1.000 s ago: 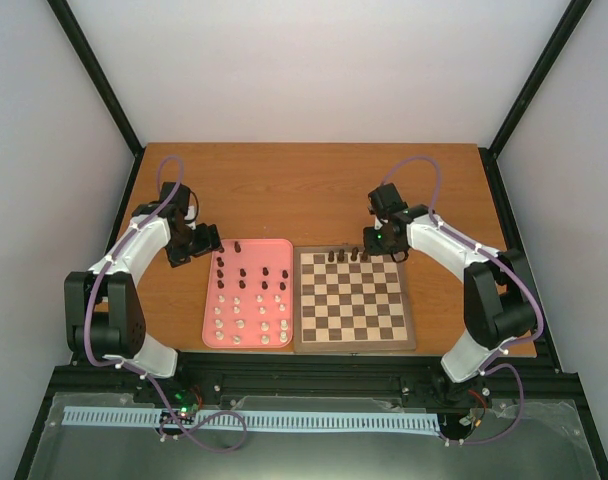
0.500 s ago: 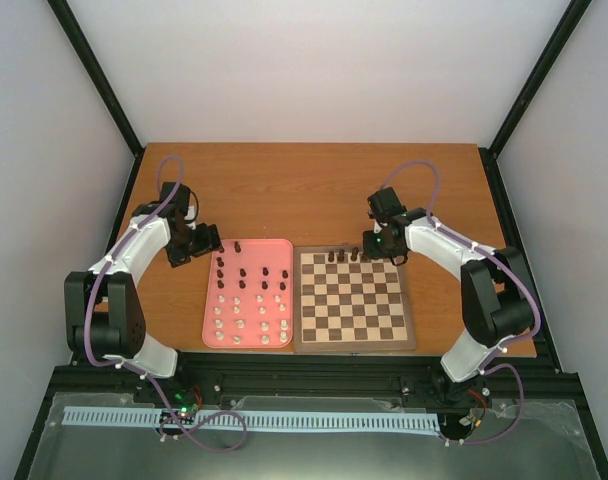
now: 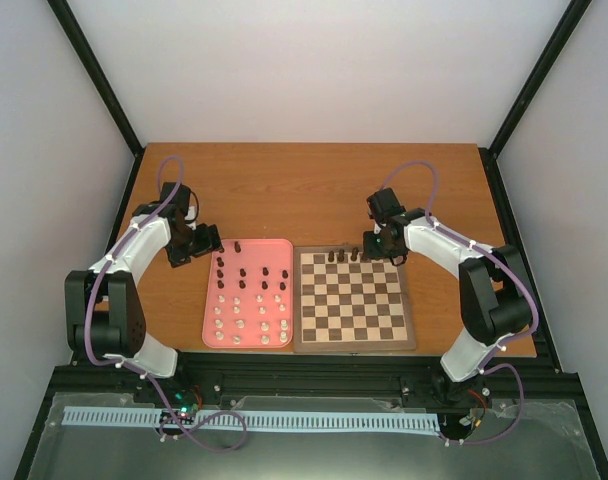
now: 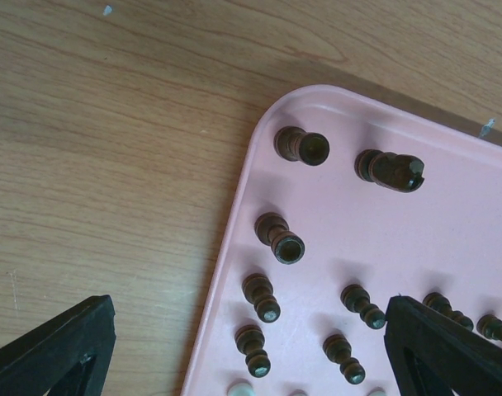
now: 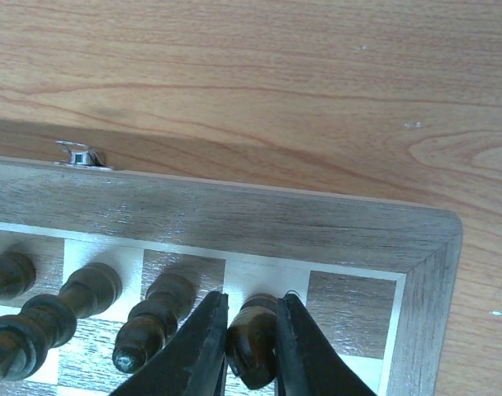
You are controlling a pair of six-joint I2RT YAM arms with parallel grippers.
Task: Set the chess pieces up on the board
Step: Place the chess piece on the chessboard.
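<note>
The carved dark piece (image 3: pixel 237 246) (image 4: pixel 391 171) stands below my left gripper and to its right in the top view. Next, the gripper turns, shifts that way and lowers around it.
The board (image 3: pixel 352 300) lies right of centre, with several dark pieces on its far row (image 3: pixel 340 256). My right gripper (image 3: pixel 370 253) is shut on a dark brown piece (image 5: pixel 255 334) standing on a light square of the far row, next to the corner square; four more dark pieces (image 5: pixel 152 318) stand to its left. The pink tray (image 3: pixel 276 246) holds dark pieces (image 4: pixel 267 297) at the far end and cream-white pieces (image 3: pixel 240 325) nearer. My left gripper (image 3: pixel 206 240) hovers open over the tray's far left corner (image 4: pixel 300 103), its fingers (image 4: pixel 57 351) wide apart and empty.
The board's brown border (image 5: pixel 259 219) and a small metal clasp (image 5: pixel 79 153) show in the right wrist view. Bare wooden table (image 3: pixel 304 190) lies beyond the tray and board. Black frame posts (image 3: pixel 524 95) flank the table's sides.
My right gripper has shifted slightly left and down onto the board's far row with its piece. The left arm has not moved.
</note>
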